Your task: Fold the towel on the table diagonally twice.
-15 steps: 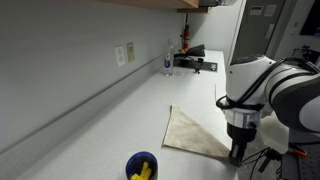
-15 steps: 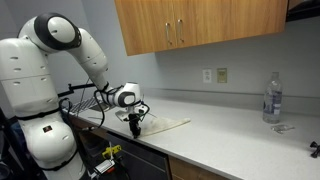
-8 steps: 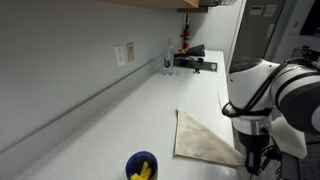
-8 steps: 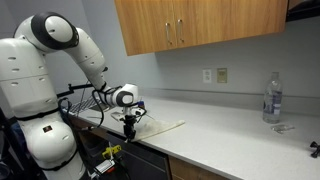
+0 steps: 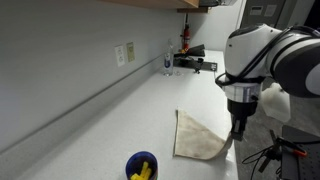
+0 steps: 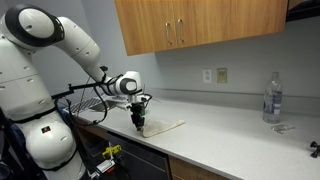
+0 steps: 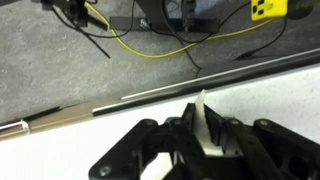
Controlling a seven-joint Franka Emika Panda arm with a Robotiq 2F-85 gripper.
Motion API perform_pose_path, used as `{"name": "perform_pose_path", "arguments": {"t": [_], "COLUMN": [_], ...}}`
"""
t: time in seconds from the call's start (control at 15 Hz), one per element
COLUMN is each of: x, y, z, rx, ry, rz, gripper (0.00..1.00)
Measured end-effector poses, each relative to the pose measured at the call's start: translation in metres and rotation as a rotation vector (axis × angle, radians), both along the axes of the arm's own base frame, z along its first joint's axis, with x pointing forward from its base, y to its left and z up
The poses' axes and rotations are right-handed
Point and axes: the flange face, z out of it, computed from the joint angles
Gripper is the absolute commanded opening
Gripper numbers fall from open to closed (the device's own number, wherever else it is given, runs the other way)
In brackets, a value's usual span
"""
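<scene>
The robot should next carry the pinched corner with its gripper over across the cloth onto the towel's corner nearest the bottle and let go of it there, which will halve the triangle.
A beige towel [image 5: 199, 137] lies on the white counter near its front edge, folded into a triangle shape; it also shows in an exterior view [image 6: 163, 127]. My gripper [image 5: 237, 128] is shut on the towel's corner at the counter edge and holds it lifted. In an exterior view the gripper [image 6: 139, 121] hangs over the towel's near end. In the wrist view the jaws [image 7: 203, 128] pinch an upright flap of the towel [image 7: 204, 110].
A blue cup with yellow contents [image 5: 142, 166] stands near the towel. A clear water bottle [image 6: 270, 98] and black items [image 5: 195, 58] sit at the counter's far end. Cables lie on the floor beyond the counter edge [image 7: 150, 92]. Wooden cabinets [image 6: 200, 25] hang above.
My gripper has risen from just above the counter, lifting the towel corner with it. The towel's shape has shifted a little toward the cup side.
</scene>
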Motion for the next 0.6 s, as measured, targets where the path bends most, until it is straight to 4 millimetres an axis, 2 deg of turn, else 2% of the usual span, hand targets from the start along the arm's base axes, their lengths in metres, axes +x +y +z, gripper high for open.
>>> {"name": "perform_pose_path", "arguments": {"t": [0.2,0.33,0.6], "x": [0.033,0.056,0.094], "y": [-0.013,-0.017,-0.021], "z": [0.024,0.033,0.027], "rx": [-0.035,-0.056,-0.073], "ry": [-0.092,-0.168,-0.268], "rz": [0.03,0.04,0.039], "gripper": [0.03,0.03,0.03]}}
